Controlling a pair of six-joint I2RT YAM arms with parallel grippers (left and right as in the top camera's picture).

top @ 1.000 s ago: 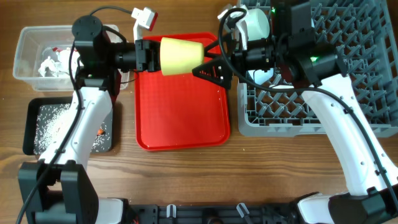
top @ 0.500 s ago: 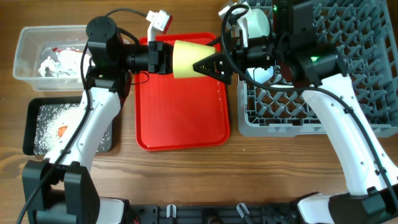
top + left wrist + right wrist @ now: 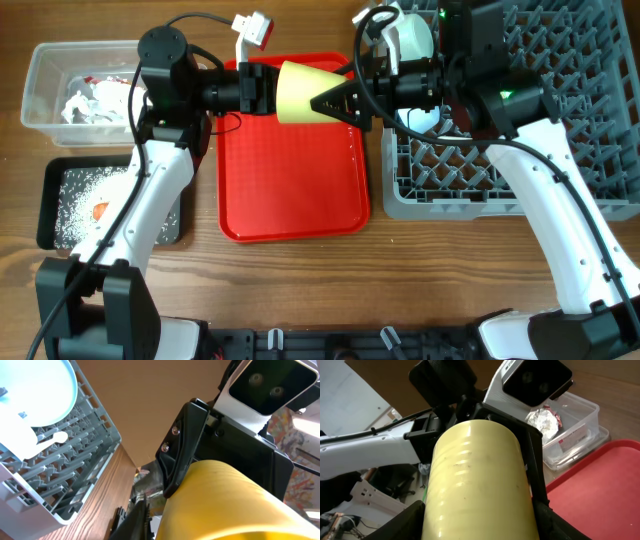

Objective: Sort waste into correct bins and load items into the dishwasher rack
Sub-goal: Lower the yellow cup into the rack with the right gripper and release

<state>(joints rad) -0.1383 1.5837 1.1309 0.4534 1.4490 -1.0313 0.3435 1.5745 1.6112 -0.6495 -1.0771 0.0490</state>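
Observation:
I will swing my right gripper over the rack next, tilt it down and lower it to release the cup in the rack's near corner by the tray [image 3: 450, 182], because that corner is empty.
The small yellow cup [image 3: 297, 92] hangs on its side above the red serving tray [image 3: 290, 190], held between both arms. My left gripper [image 3: 262, 90] is shut on its left end. My right gripper [image 3: 335, 100] grips it from the right, a finger touching each side in the right wrist view [image 3: 480, 485]. The cup fills the bottom of the left wrist view [image 3: 225, 505]. The grey dishwasher rack [image 3: 560, 190] stands on the right and holds a light blue plate [image 3: 45, 390] and a white spoon [image 3: 50, 437].
A clear tub [image 3: 40, 70] at the far left holds crumpled silver foil [image 3: 85, 100]. In front of it a black tray [image 3: 50, 225] holds white grains [image 3: 75, 200] and an orange carrot piece [image 3: 100, 211]. A pale bowl [image 3: 410, 35] sits at the rack's back left.
My left arm carried the cup to the right, into my right gripper's open fingers. The right fingers now lie against the cup. Little has moved in the last half second.

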